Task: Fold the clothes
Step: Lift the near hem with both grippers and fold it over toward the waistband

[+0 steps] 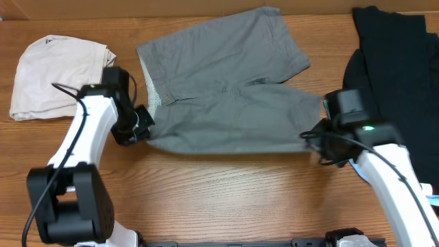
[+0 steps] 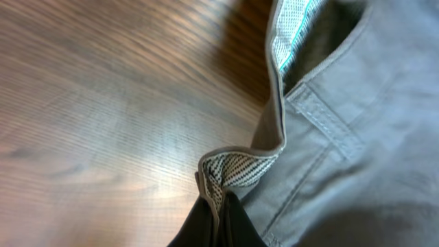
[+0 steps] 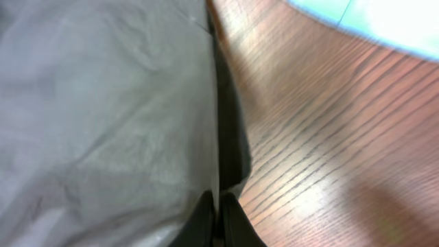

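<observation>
The shorts (image 1: pixel 226 89) are still spread out, so the left gripper will next lift the near corner of the waistband outward, then lower it by the waistband's far corner to release it.
The grey shorts (image 1: pixel 226 89) lie spread on the wooden table, waistband to the left, two legs to the right. My left gripper (image 1: pixel 142 128) is shut on the near corner of the waistband; in the left wrist view the fingers (image 2: pixel 218 209) pinch the checked inner lining of the shorts (image 2: pixel 357 130). My right gripper (image 1: pixel 317 137) is shut on the hem of the near leg; in the right wrist view the fingers (image 3: pixel 217 213) clamp the edge of the shorts (image 3: pixel 103 116).
A cream-white folded garment (image 1: pixel 58 75) lies at the far left. Black garments (image 1: pixel 394 68) lie at the far right, with a light-blue piece (image 1: pixel 431 199) by the right arm. Bare wood table (image 1: pixel 226 192) lies in front of the shorts.
</observation>
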Robot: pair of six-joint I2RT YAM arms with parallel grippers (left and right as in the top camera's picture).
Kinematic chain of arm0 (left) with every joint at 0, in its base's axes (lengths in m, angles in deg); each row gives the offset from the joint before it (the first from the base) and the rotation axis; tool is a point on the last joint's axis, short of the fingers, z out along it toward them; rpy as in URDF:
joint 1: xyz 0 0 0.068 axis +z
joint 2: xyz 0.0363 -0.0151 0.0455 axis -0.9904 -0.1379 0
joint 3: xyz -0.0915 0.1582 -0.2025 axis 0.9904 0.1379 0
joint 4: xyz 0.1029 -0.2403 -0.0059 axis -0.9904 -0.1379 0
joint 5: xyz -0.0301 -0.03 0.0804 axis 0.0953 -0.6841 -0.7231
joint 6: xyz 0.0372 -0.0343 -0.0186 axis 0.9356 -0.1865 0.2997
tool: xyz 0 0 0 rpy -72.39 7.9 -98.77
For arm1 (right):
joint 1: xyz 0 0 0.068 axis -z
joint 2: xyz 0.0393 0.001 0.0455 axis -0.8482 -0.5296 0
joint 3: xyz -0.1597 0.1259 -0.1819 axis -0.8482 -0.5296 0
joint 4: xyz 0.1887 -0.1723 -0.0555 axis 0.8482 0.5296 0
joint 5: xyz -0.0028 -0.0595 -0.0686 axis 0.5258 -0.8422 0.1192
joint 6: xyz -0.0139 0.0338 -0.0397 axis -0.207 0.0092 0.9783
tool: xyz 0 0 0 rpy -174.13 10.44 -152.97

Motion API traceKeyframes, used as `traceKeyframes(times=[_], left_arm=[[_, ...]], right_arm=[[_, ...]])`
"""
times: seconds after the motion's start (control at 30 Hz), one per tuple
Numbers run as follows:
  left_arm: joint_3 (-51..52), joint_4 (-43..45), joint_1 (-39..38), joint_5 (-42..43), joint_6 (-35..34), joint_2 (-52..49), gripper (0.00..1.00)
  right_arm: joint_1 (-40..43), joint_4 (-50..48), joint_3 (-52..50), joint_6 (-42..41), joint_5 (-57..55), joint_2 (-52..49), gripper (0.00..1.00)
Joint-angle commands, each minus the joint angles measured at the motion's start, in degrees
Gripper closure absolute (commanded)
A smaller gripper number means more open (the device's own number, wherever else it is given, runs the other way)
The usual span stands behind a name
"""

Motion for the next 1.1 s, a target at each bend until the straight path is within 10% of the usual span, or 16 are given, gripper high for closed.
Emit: traceKeyframes(times=[0.0, 0.47, 1.07], left_arm=[[-7.39, -6.4, 0.28, 0.15, 7.28, 5.01, 0.96], [-13.81, -17.51, 0.26, -2.93, 7.43, 17.51, 0.96], [5.18, 13.92, 0.31, -20.17, -15.67, 15.67, 0.96]], right_arm=[[3.15, 6.08, 8.35, 6.67, 0.42, 3.13, 0.96], [4.28, 24.72, 29.99, 12.26, 2.58, 5.11, 0.96], [4.28, -19.58, 30.01, 23.98, 2.58, -25.68, 0.96]])
